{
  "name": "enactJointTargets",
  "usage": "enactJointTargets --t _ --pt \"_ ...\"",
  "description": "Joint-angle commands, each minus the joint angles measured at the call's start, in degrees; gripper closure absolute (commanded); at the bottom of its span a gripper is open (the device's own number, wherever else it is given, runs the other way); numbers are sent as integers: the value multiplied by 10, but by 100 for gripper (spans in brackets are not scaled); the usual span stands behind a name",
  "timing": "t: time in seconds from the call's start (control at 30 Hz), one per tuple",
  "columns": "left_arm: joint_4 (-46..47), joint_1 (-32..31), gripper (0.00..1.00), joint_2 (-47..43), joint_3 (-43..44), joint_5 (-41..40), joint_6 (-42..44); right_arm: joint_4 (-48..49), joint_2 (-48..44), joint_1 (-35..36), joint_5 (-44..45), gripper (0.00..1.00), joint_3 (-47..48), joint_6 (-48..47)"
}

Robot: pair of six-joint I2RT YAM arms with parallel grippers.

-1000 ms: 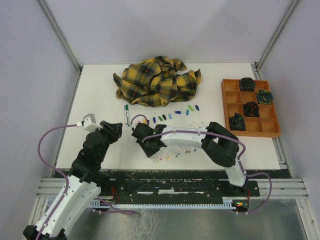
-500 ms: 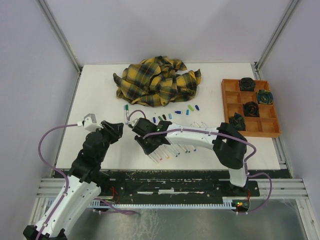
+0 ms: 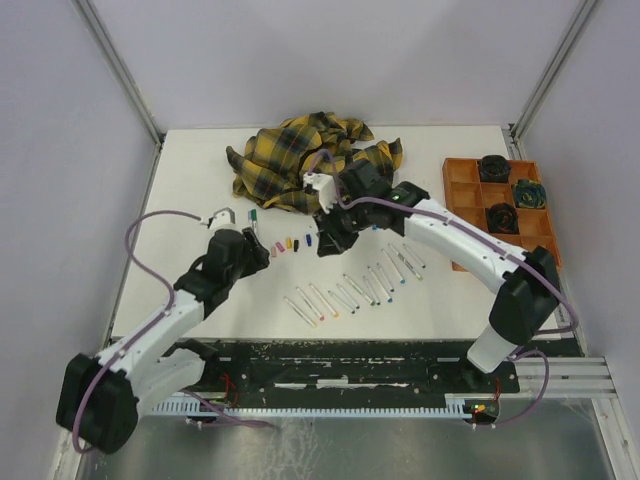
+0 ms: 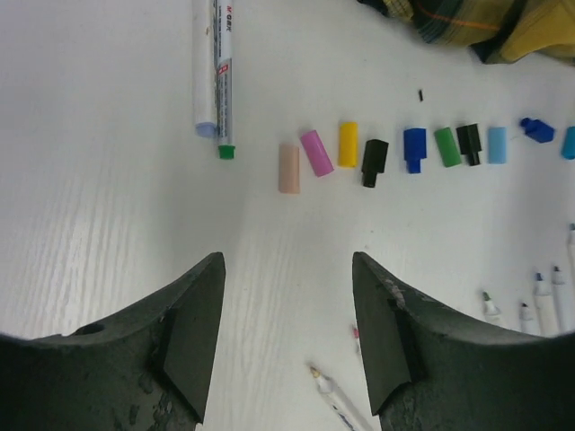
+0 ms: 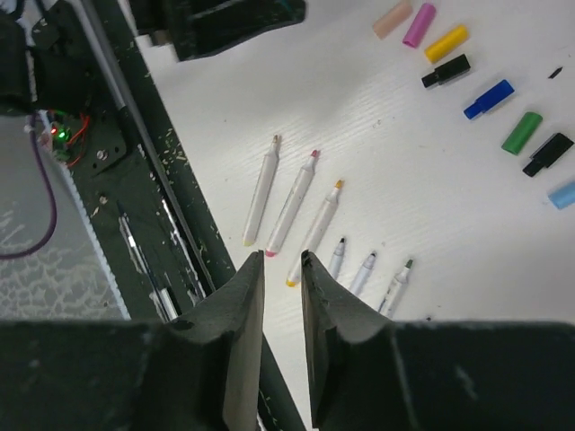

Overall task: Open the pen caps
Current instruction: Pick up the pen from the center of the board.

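My left gripper reaches outward next and lowers its open fingers around the pen's white body (image 3: 255,227) (image 4: 225,74), since the green pen, still capped, lies outward of and below it.
The pen caps (image 4: 348,144) lie in a row of stubby coloured pieces, peach and pink through yellow, black, blue and green (image 5: 521,132). In the top view the row (image 3: 290,244) runs between both grippers. Several uncapped white pens (image 3: 350,290) lie fanned near the front edge, also in the right wrist view (image 5: 292,205). Two capped pens (image 4: 223,76) lie left of the row. My left gripper (image 4: 287,260) (image 3: 248,246) stands open and empty just short of the caps. My right gripper (image 5: 283,256) (image 3: 326,240) hangs above the table, its jaws a narrow gap apart with nothing between them.
A yellow-and-black plaid cloth (image 3: 310,160) is heaped at the back, close behind the right wrist. An orange compartment tray (image 3: 500,265) with dark bundles stands at the right. The black front rail (image 5: 135,180) runs just beyond the pens.
The grippers, close together near the front left, have parted. The left arm reached forward to the caps and opened wider. The right arm swung back over the cap row.
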Motion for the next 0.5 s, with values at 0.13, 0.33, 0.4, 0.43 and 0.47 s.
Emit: enactJointTargets --t 0.13,0.33,0.4,0.43,0.47 --pt "1 15 37 248 167 -30 129 -57 -77 -94 -174 67 -13 -152" --pt "-50 18 55 402 288 -92 180 -56 -91 -137 -212 65 -21 -150" --pt "-71 20 58 442 322 -109 189 -55 -94 -144 -219 64 -22 -149" --pt "-78 21 59 457 335 -117 193 -54 -95 -145 -221 64 -23 -149" --pt "-83 22 59 469 346 -122 195 -54 -95 -147 -222 64 -23 -148"
